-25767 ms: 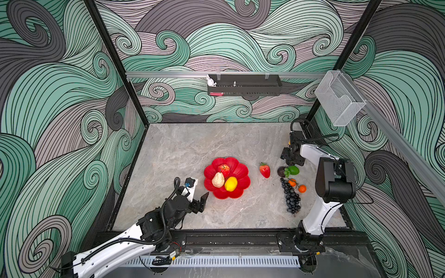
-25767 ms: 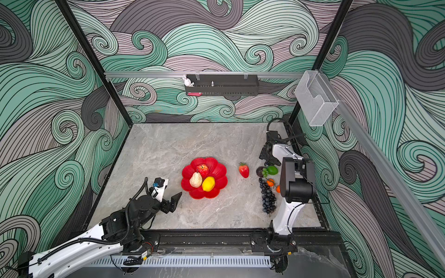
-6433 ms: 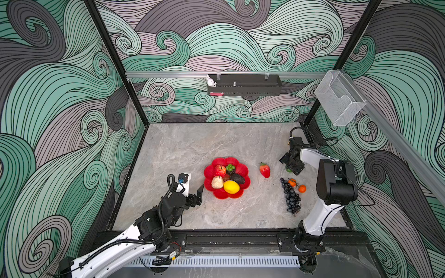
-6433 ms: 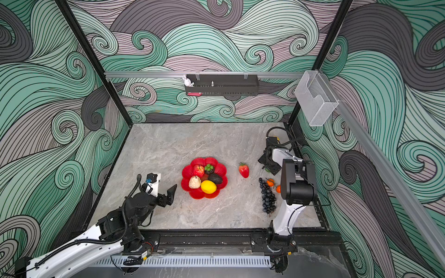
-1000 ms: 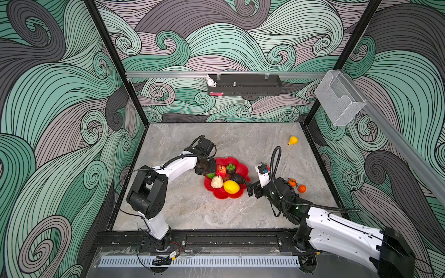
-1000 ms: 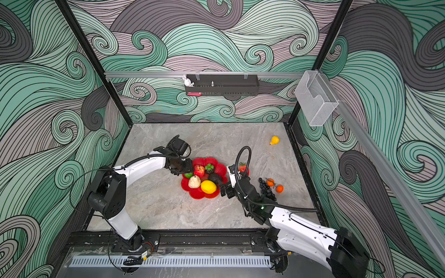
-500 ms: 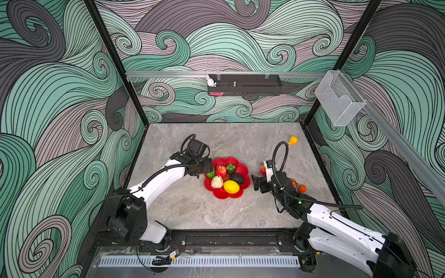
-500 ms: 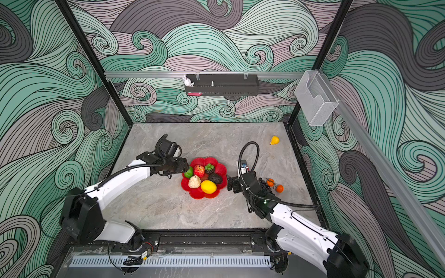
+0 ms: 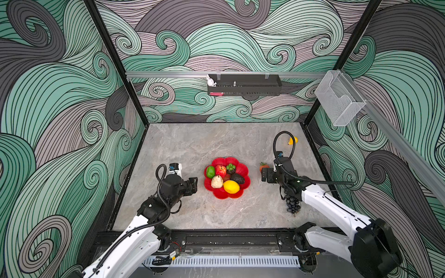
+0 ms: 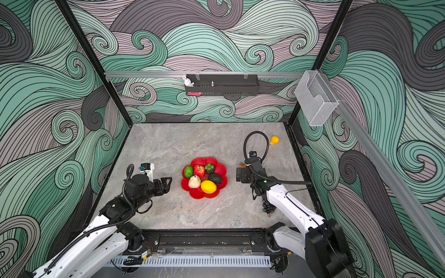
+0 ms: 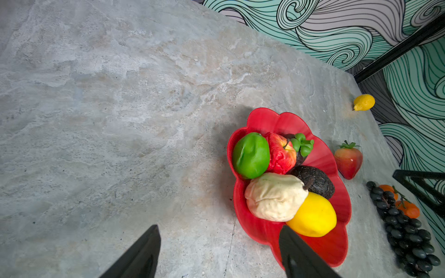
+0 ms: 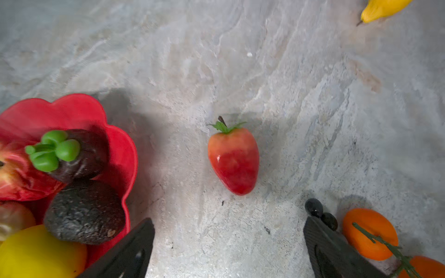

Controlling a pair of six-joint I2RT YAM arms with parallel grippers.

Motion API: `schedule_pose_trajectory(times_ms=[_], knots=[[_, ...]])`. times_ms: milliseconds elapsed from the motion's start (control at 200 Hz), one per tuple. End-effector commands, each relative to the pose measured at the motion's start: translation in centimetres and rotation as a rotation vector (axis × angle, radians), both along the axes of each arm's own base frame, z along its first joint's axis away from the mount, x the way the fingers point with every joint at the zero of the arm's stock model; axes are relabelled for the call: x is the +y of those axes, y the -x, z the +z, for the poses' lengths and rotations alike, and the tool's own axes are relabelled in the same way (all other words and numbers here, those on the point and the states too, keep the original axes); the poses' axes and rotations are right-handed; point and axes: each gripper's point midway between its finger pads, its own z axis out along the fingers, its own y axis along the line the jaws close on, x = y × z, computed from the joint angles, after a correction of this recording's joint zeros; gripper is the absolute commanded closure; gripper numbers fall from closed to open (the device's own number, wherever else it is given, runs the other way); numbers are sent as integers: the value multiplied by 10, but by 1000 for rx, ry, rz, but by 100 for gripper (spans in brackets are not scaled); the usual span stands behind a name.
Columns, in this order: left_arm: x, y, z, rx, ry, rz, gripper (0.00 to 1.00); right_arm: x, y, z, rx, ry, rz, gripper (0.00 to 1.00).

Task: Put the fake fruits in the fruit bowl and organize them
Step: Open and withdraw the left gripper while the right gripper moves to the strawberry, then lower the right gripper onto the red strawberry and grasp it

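The strawberry is still outside the bowl on the tabletop, so I should next move my right gripper outward and down over the strawberry's red body (image 9: 263, 167) (image 12: 234, 160) and close it across the strawberry's sides.
The red fruit bowl (image 9: 243, 168) (image 10: 222, 171) (image 11: 269, 120) holds a green fruit (image 9: 210, 171), red apple (image 9: 220, 170), dark fruit with a green top (image 9: 230, 167), avocado (image 9: 237, 178), pear (image 9: 216, 181) and lemon (image 9: 231, 186). My left gripper (image 9: 193, 185) (image 11: 219, 231) is open and empty, just left of the bowl. A strawberry (image 12: 233, 160) (image 9: 264, 166) lies on the table right of the bowl. My right gripper (image 9: 266, 175) (image 12: 228, 221) is open, with the strawberry just beyond its fingertips. A grape bunch (image 9: 292, 205) and small oranges (image 12: 369, 233) lie beside the right arm.
A small yellow fruit (image 9: 293, 140) (image 12: 382, 8) lies near the back right corner. On the back wall hangs a black tray (image 9: 244, 87), and a clear bin (image 9: 339, 101) is on the right wall. The right arm hides the oranges in both top views.
My left gripper has drawn back from the bowl's left edge toward the front and is a little less open; the green fruit is now in the bowl. My right gripper has moved closer to the strawberry.
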Motion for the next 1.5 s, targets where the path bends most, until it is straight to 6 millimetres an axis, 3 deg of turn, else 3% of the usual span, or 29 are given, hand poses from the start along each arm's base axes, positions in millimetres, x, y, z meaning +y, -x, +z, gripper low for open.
schedule_pose_trajectory(times_ms=[0,155,435,841,1256,1491], knots=[[7,-4,14,-117,6,22,18,6,-7,-9,89,-48,11,4],[6,5,0,-145,-26,-37,15,9,-23,-25,166,-47,11,5],[5,2,2,-186,-14,-33,13,7,-46,-45,232,12,-7,9],[4,-4,-2,-156,-10,-17,12,2,-51,-76,344,89,-27,19],[5,-6,-6,-142,-21,-4,10,4,-52,-84,361,96,-8,35],[5,-8,-10,-120,-36,-1,10,11,-51,-72,320,59,32,43]])
